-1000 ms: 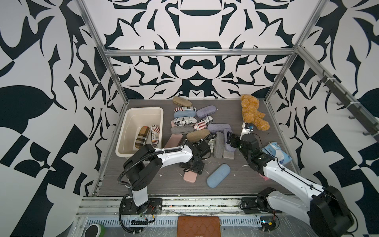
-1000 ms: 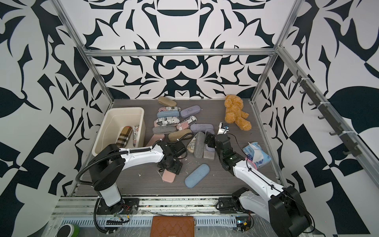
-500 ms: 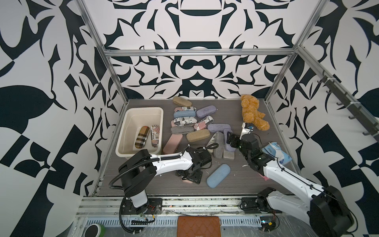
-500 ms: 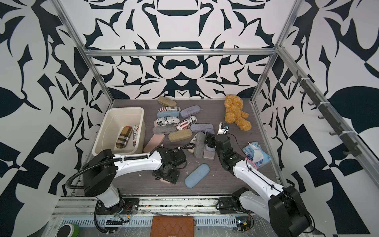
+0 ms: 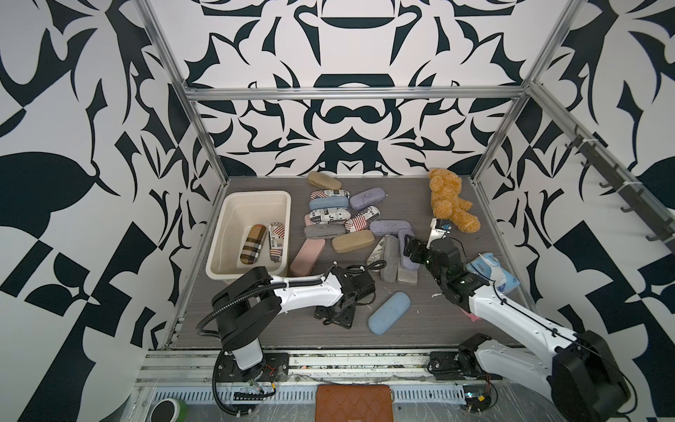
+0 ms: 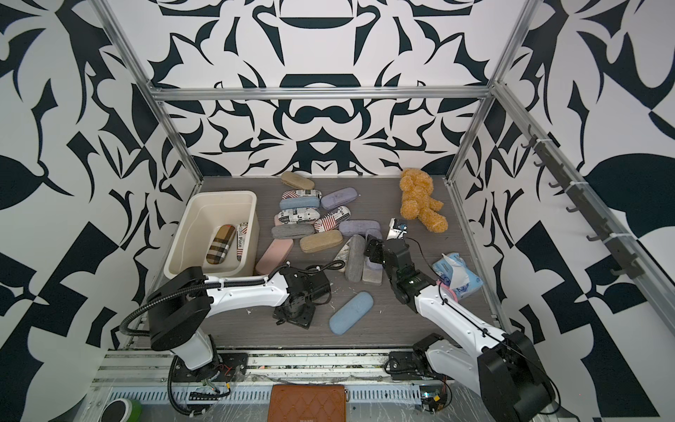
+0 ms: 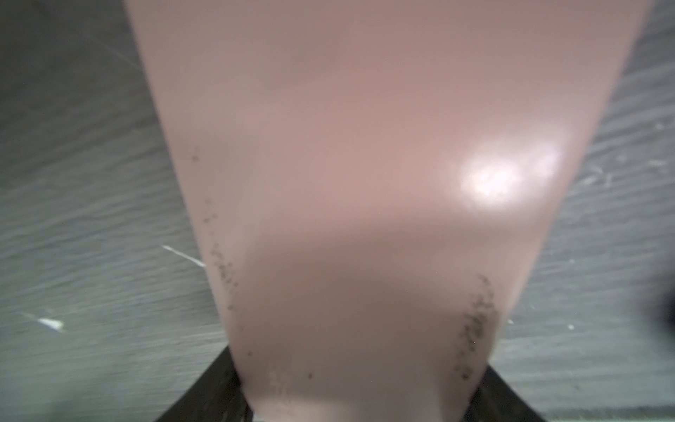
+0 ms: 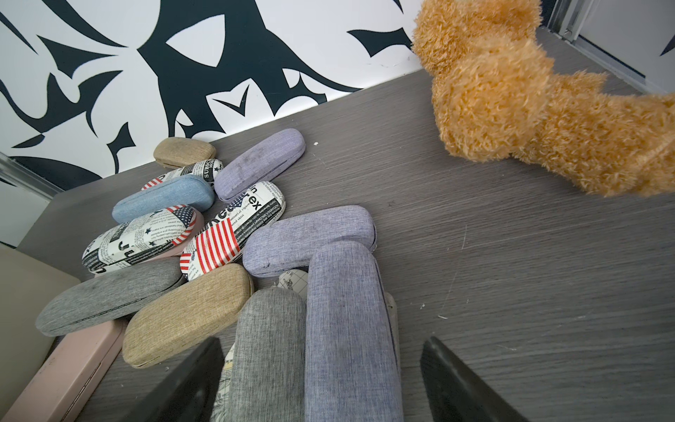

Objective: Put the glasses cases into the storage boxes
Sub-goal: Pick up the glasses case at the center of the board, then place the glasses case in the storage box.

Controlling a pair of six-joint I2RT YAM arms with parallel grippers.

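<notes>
Next I will lift my left gripper outward over the rim of the storage box, lower and release the pink case upon the flag-print case [image 5: 277,239], as the storage box lies outward of my gripper.
The storage box [image 5: 285,204], a cream tub at the left, holds a plaid case [image 5: 252,244] and a flag-print case [image 5: 276,242]. Several glasses cases [image 5: 343,226] lie piled beside it, and a blue one [image 5: 389,313] lies alone near the front. My left gripper [image 5: 336,316] points down at the floor with its fingers against both sides of a pink glasses case [image 7: 365,182]; in both top views the gripper hides that case. My right gripper [image 8: 321,343] is open, straddling a grey case [image 8: 270,347] and a lilac case [image 8: 347,329] that lie side by side.
An orange teddy bear [image 5: 451,204] lies at the back right. A blue-white soft packet [image 5: 493,272] sits by the right arm. A brown quilted wallet [image 5: 353,403] and a green roll [image 5: 170,411] lie outside the front rail. A long pink case [image 5: 308,257] leans by the tub.
My left arm swung toward the front, staying low, to the small pink case, and its jaws narrowed onto it. The right arm has hardly moved.
</notes>
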